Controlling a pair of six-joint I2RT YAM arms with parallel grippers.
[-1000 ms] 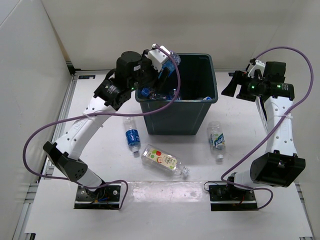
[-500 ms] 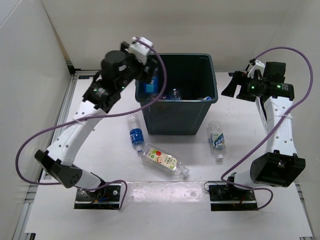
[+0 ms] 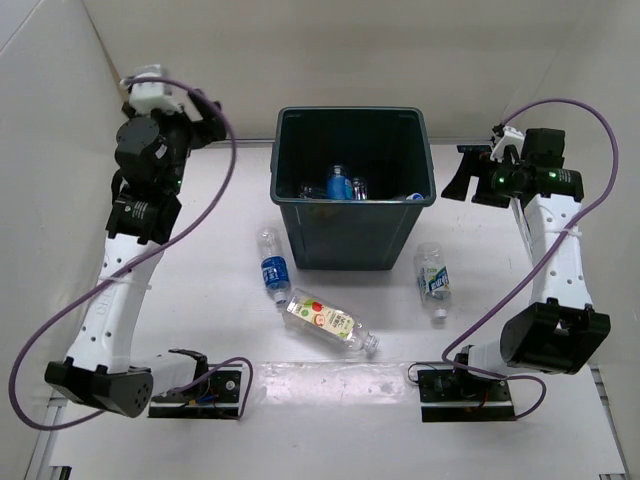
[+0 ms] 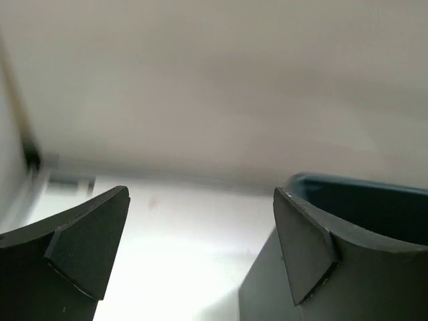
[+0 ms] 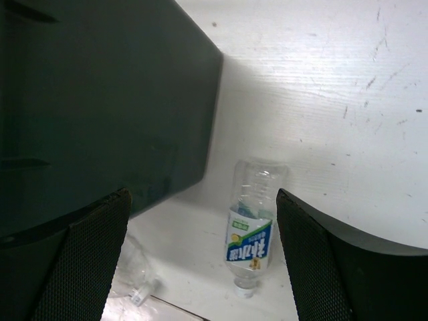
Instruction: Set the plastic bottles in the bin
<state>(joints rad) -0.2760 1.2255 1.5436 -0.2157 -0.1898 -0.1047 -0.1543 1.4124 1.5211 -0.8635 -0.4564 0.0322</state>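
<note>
I will next lower my right gripper back and tilt it onto the capless end of the white-and-blue bottle (image 3: 429, 254) (image 5: 259, 175). That end of the bottle is below my right gripper, toward my base.
The bin (image 3: 350, 235) stands at the back middle, with a blue-labelled bottle (image 3: 338, 185) and other bottles lying inside. On the table lie a blue-labelled bottle (image 3: 268, 268), the wider fruit-label bottle (image 3: 328, 322) and the white-and-blue labelled bottle (image 3: 432, 280). My left gripper (image 3: 208, 118) is open and empty, high up left of the bin; in its wrist view (image 4: 200, 247) the bin's rim (image 4: 374, 194) shows at the right. My right gripper (image 3: 462, 175) is open and empty right of the bin; its wrist view (image 5: 200, 261) looks down on the white-and-blue bottle (image 5: 253, 227) beside the bin wall (image 5: 100, 100).
White walls close the cell at the left and back. The fruit-label bottle's cap end (image 5: 137, 291) shows at the bottom of the right wrist view. Purple cables loop from both arms.
My left gripper held a blue-labelled bottle over the bin, let it drop inside, then swung up and away to the left. The right arm has hardly moved.
</note>
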